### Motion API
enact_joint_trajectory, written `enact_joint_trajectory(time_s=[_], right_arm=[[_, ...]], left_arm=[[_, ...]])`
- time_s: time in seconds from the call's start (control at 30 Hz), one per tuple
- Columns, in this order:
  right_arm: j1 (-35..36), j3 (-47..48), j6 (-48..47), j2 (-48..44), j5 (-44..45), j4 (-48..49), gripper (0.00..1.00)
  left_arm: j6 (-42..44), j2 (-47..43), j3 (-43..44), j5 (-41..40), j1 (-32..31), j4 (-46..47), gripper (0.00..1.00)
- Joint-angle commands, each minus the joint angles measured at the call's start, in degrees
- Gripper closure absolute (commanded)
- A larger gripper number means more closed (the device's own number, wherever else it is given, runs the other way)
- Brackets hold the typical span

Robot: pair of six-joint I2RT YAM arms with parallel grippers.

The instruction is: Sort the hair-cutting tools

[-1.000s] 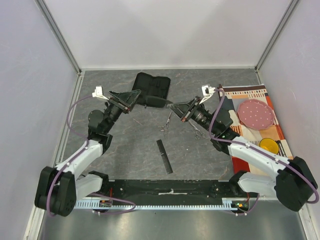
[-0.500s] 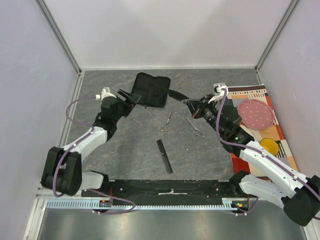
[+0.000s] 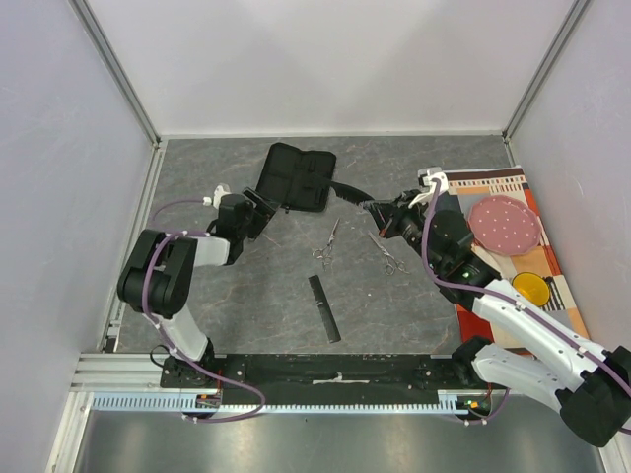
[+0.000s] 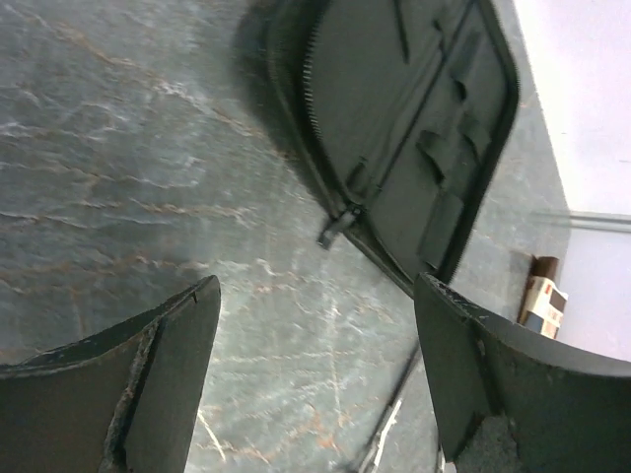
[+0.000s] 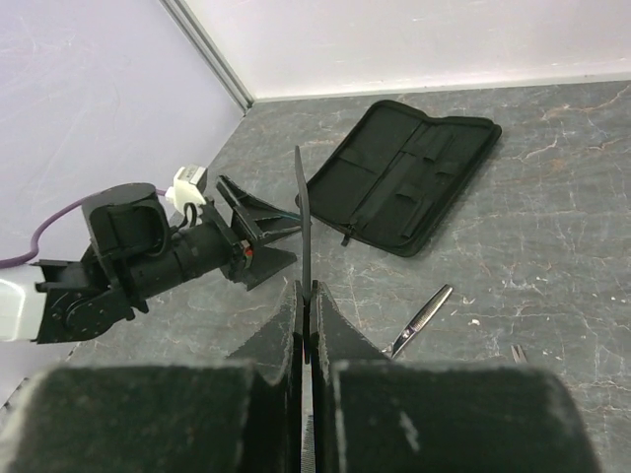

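Note:
My left gripper should move outward next, so its fingers go around the pouch's rim at the pouch corner beyond the zipper pull. That corner is farther outward, and the fingers are over bare floor.
My right gripper is shut on the black comb-like tool, whose narrow end points left toward the open black pouch. In the right wrist view the tool stands edge-on out of the shut right gripper. My left gripper is open and low beside the pouch's near left corner. The left wrist view shows bare floor in the left gripper and the pouch ahead. Two silver scissors lie mid-floor. The flat black comb lies nearer me.
A patterned mat lies at the right with a pink plate and a yellow bowl. Metal-framed walls close in the grey stone-patterned floor. One pair of scissors lies just in front of my right fingers, nearer me.
My right gripper carried the comb-like tool up and to the right, off the scissors area. My left arm folded back and dropped, its open gripper shifting slightly nearer me beside the pouch.

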Motion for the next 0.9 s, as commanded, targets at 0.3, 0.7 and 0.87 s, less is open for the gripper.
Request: enact_joint_trajectory(time_s=[0.3, 0.7, 0.87], right_arm=[[-0.12, -1.53, -1.35, 1.71, -0.45, 4.5, 1.0], [-0.3, -1.7, -2.49, 3.99, -0.45, 6.87, 1.0], [-0.74, -1.79, -3.46, 4.52, -0.36, 7.05, 1.0]], left_arm=[[-1.34, 11.24, 10.01, -5.26, 1.26, 2.54, 0.15], [-5.12, 17.92, 21.17, -9.4, 1.78, -9.77, 0.28], [-6.7, 20.47, 23.82, -8.44, 2.4, -10.56, 0.5]])
